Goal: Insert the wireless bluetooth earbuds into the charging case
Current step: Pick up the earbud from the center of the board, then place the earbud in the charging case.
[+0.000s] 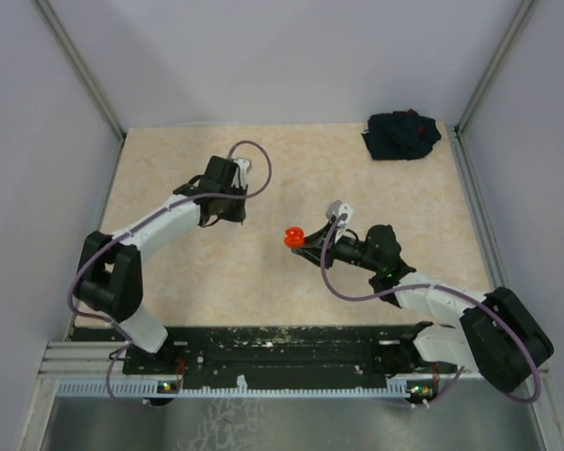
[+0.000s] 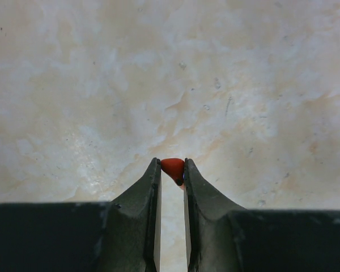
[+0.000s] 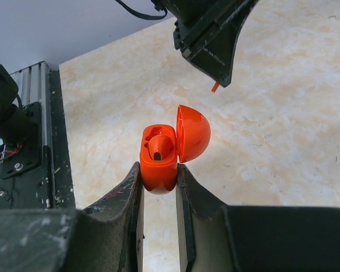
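I next tilt and move my left gripper right in the top view, to the case's empty slot [image 1: 289, 241], to release the earbud there.
My right gripper [image 3: 158, 173] is shut on the body of a red charging case [image 3: 157, 164] and holds it above the table. Its lid [image 3: 194, 134] stands open to the right. One red earbud [image 3: 157, 148] sits in a slot of the case. In the top view the case [image 1: 293, 235] is near the table's middle, at the tip of the right gripper [image 1: 302, 242]. My left gripper [image 2: 171, 171] is shut on a second red earbud [image 2: 172, 168], pinched at the fingertips above bare table. From the right wrist view this earbud's stem [image 3: 215, 86] pokes below the left gripper's fingers [image 3: 207, 45], beyond the case. No white or black earbuds show.
A dark bundle of cloth [image 1: 401, 134] lies at the back right corner. The black rail [image 1: 263, 343] with the arm bases runs along the near edge. Grey walls close in the table on three sides.
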